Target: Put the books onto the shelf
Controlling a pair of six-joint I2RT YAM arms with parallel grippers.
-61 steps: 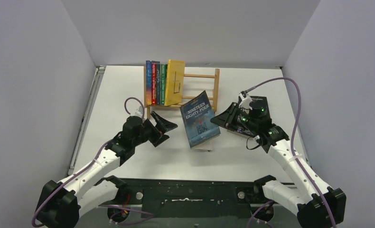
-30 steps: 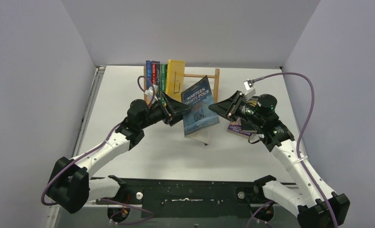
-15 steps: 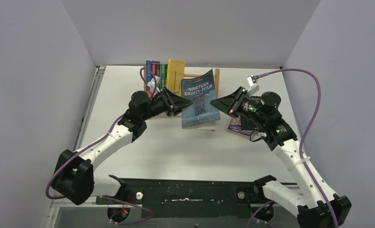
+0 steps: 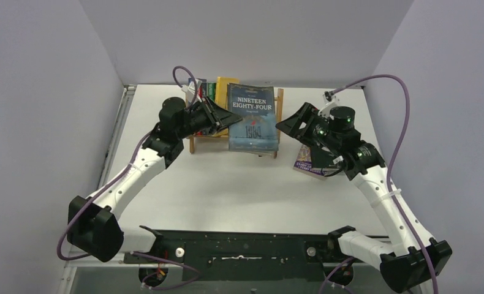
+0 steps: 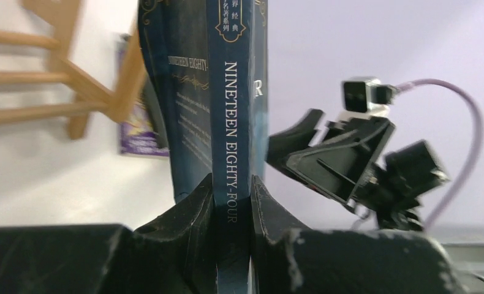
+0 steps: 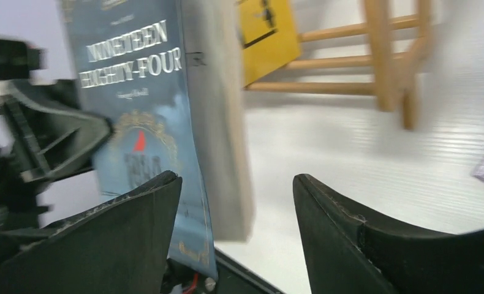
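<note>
The blue book should go down and outward next to the yellow book (image 4: 224, 83) once my left gripper has turned outward, and then my left gripper should release it. The bare slats leave room there.
A dark blue book (image 4: 253, 116), titled Nineteen Eighty-Four, hangs upright in front of the wooden shelf (image 4: 280, 103). My left gripper (image 4: 226, 119) is shut on its spine (image 5: 230, 122), with one finger on each side in the left wrist view. To the book's right, my right gripper (image 4: 287, 126) stands open, its fingers (image 6: 135, 220) wide apart around the book's lower page edge (image 6: 218, 122) without pressing on it. A yellow book (image 4: 224, 83) leans on the shelf behind; other books there are mostly hidden by my left arm. A purple book (image 4: 304, 164) lies flat on the table.
The shelf's right half shows bare slats (image 6: 325, 58) beside the yellow book (image 6: 267, 37). The purple book (image 5: 138, 131) lies just right of the shelf's end frame, under my right arm. Grey walls enclose the white table (image 4: 227, 190) on three sides.
The left gripper closed on the book's spine and lifted it up and back toward the shelf. The right gripper opened and released it. The book now stands straighter.
</note>
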